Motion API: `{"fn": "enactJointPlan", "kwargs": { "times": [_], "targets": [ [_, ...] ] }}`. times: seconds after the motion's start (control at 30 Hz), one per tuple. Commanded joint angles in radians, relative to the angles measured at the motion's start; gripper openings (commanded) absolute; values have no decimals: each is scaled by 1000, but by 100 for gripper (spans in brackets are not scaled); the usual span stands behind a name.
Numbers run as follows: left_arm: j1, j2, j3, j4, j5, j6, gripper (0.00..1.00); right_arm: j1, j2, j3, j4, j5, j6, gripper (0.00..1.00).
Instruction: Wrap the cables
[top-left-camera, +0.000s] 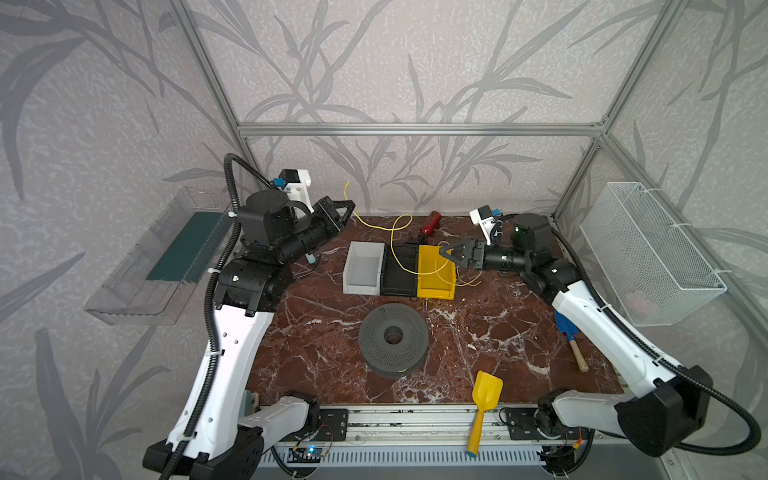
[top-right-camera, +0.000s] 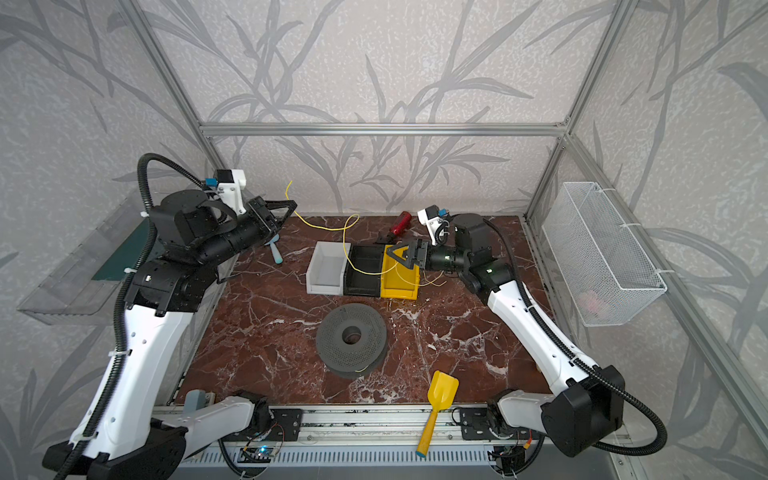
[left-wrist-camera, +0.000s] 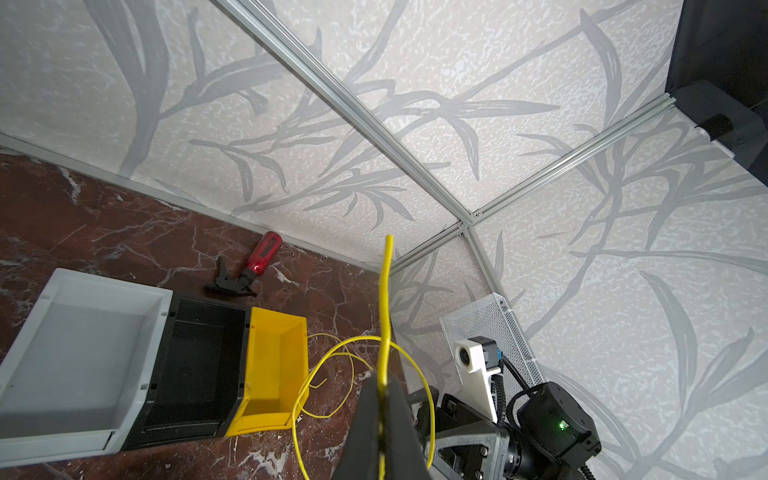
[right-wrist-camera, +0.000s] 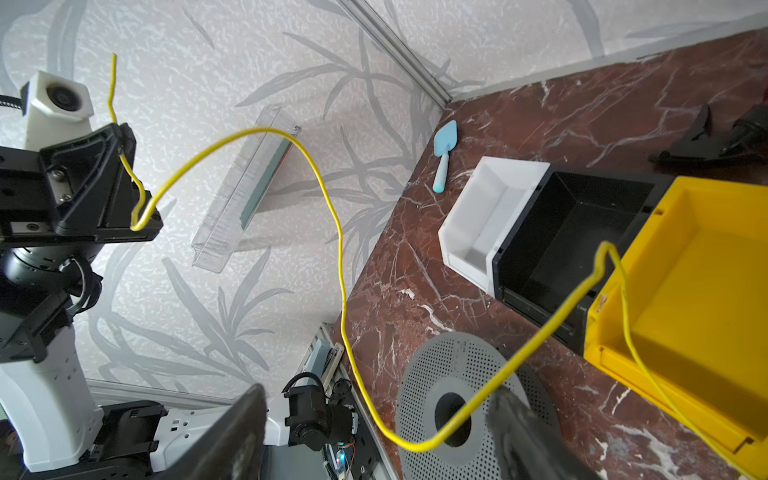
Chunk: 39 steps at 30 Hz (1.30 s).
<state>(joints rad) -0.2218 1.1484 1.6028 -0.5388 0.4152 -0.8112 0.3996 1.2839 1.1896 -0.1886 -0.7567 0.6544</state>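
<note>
I already have the sagging part of the cable between my fingers, so next I need to ease my right gripper slightly down over the yellow bin and close them on it.
The cable (top-left-camera: 371, 225) (top-right-camera: 320, 227) is one thin yellow wire. My left gripper (top-left-camera: 351, 205) (left-wrist-camera: 382, 376) is shut on it near one end, high at the back left, and a short tail sticks up past the fingers. From there the wire (right-wrist-camera: 332, 208) sags across the black and yellow bins and passes between the jaws of my right gripper (top-left-camera: 446, 251) (right-wrist-camera: 376, 395). That gripper hangs open over the yellow bin (top-left-camera: 434, 293), and neither finger presses on the wire. A grey perforated spool (top-left-camera: 392, 338) (right-wrist-camera: 453, 374) lies flat at the table's middle.
White (top-left-camera: 351, 266) and black (top-left-camera: 399, 291) bins stand beside the yellow one. A red spray bottle (top-left-camera: 431, 222) lies at the back. A yellow shovel (top-left-camera: 484, 399) sits at the front edge, a blue one (top-left-camera: 567, 332) under the right arm, and a light-blue trowel (right-wrist-camera: 444, 145) at the back left. A wire basket (top-left-camera: 648, 249) hangs on the right wall.
</note>
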Motion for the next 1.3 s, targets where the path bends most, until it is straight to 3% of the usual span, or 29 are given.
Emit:
{"fn": "enactJointPlan", "kwargs": {
  "times": [0.0,0.07,0.13,0.2,0.33,0.47,0.53,0.7,0.8,0.93,1.07,1.27],
  "targets": [
    [-4,-2,2,38,23,29,0,3,-29,-56,44,54,61,80],
    [-4,0,3,35,28,38,0,19,-11,-74,105,39,108,75],
    [-4,3,4,33,29,46,0,39,2,-55,59,63,81,68],
    [-4,5,2,34,32,51,0,48,-6,-55,6,111,52,68],
    [-4,11,-7,57,54,52,0,50,4,-90,78,109,89,68],
    [-4,6,-17,68,65,52,0,55,35,-87,134,124,125,58],
    [-4,2,-15,59,60,56,0,57,37,-92,144,140,128,49],
    [-4,17,31,2,54,81,0,49,-11,-105,85,247,109,2],
    [-4,39,83,-55,24,94,0,15,-51,-118,29,283,87,0],
    [2,41,155,-143,-108,118,0,-88,-142,-215,12,308,98,0],
    [12,-4,143,-136,-317,80,0,-203,-222,-316,-9,306,115,0],
    [16,-98,90,-73,-633,52,0,-267,-252,-420,-16,338,121,0]
  ]
}}
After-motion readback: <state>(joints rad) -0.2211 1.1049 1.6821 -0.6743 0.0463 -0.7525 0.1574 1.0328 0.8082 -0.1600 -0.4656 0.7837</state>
